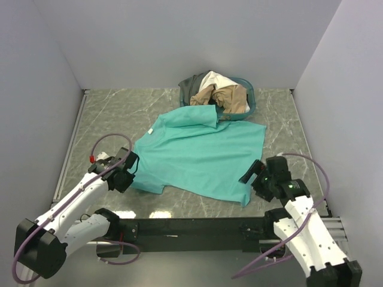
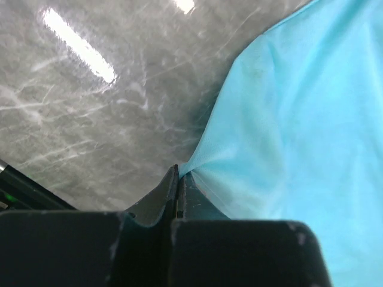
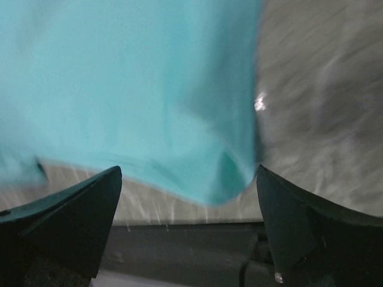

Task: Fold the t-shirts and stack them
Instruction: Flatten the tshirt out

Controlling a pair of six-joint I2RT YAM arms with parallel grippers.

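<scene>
The shirt's near corner (image 1: 242,199) (image 3: 227,186) is below my right gripper and nearer my base, so my right gripper should move back and down onto it while my left gripper pinches the opposite edge.
A teal-green t-shirt (image 1: 200,152) lies spread on the marble table, one sleeve folded over near the basket. My left gripper (image 1: 128,170) is at the shirt's near-left edge and is shut on it. In the left wrist view the gripper (image 2: 178,173) pinches a small peak of the teal cloth (image 2: 299,131) between its tips. My right gripper (image 1: 254,174) stands open at the shirt's near-right corner. The right wrist view is blurred; there the teal hem (image 3: 131,89) hangs between the wide-apart fingers (image 3: 90,203). Cream-white (image 1: 213,80), tan (image 1: 230,95) and dark grey (image 1: 191,86) t-shirts are piled in the basket.
The oval teal-blue basket (image 1: 251,101) stands at the back, right of centre, touching the teal shirt's folded sleeve. White walls close in the table on three sides. A black rail (image 1: 191,227) with both arm bases runs along the near edge.
</scene>
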